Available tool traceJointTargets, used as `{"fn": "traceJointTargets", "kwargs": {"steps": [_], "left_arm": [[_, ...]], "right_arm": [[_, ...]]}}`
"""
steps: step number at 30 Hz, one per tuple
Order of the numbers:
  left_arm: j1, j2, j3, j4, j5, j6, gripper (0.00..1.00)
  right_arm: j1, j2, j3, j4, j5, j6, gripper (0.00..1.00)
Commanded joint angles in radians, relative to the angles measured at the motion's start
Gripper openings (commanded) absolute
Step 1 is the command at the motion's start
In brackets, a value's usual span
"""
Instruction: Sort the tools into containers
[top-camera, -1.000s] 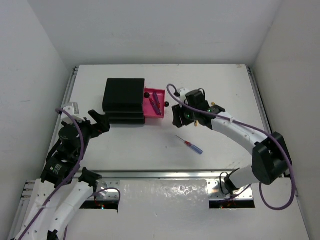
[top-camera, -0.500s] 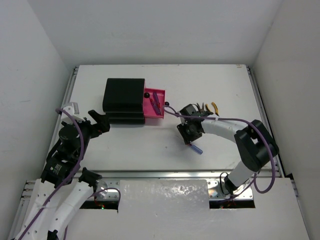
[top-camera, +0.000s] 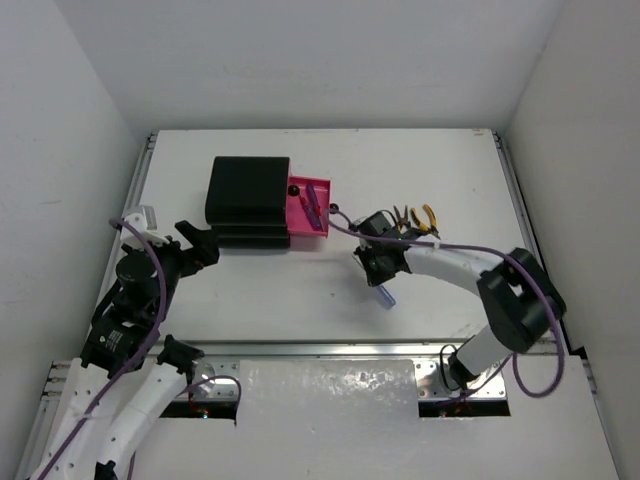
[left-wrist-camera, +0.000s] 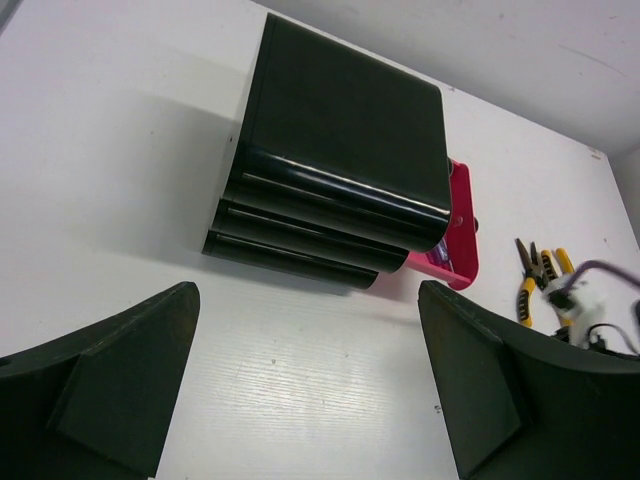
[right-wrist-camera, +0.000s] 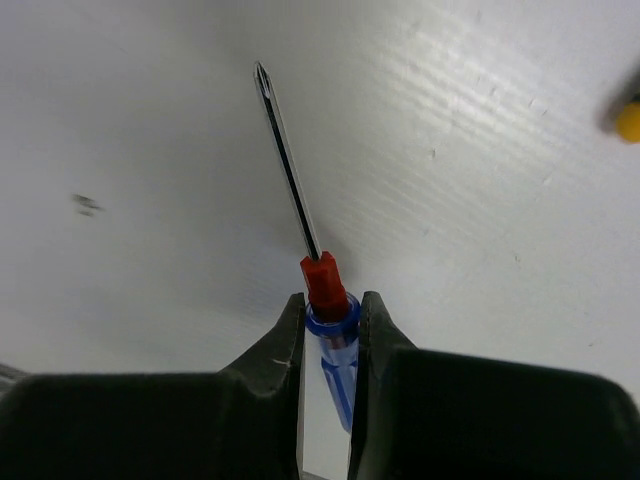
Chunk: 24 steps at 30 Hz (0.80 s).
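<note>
The open pink drawer is outward of my right gripper, to its left in the top view, so next I'll lift, swing outward over it and release the screwdriver's handle.
The blue-handled screwdriver (right-wrist-camera: 331, 330) is held just above the white table with its red collar and steel shaft pointing away from my right wrist. My right gripper (right-wrist-camera: 332, 312) is shut on the handle just behind the collar. From above, the right gripper (top-camera: 379, 270) is low at mid-table and the blue handle (top-camera: 386, 297) pokes out below it. The black chest (top-camera: 248, 198) stands at the back left, one pink drawer (top-camera: 300, 216) pulled out with two slim tools (top-camera: 313, 200) inside. My left gripper (top-camera: 200, 245) hangs open, left of the chest. Its fingers (left-wrist-camera: 120, 380) frame bare table.
Two yellow-handled pliers (top-camera: 415, 220) lie just behind my right arm; they also show in the left wrist view (left-wrist-camera: 540, 275). A yellow handle tip (right-wrist-camera: 630, 120) shows at the right wrist view's edge. Raised table rails run along the sides and front.
My right gripper came down from beside the pink drawer to the screwdriver and closed on its blue handle. The screwdriver shifted slightly. The left arm has not moved.
</note>
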Motion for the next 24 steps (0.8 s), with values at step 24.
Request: {"fn": "traceJointTargets", "kwargs": {"steps": [24], "left_arm": [[-0.011,0.0,0.003,0.044,0.006,0.003,0.89]], "right_arm": [[-0.031,0.385,0.804,0.298,-0.047,0.222,0.11]]}}
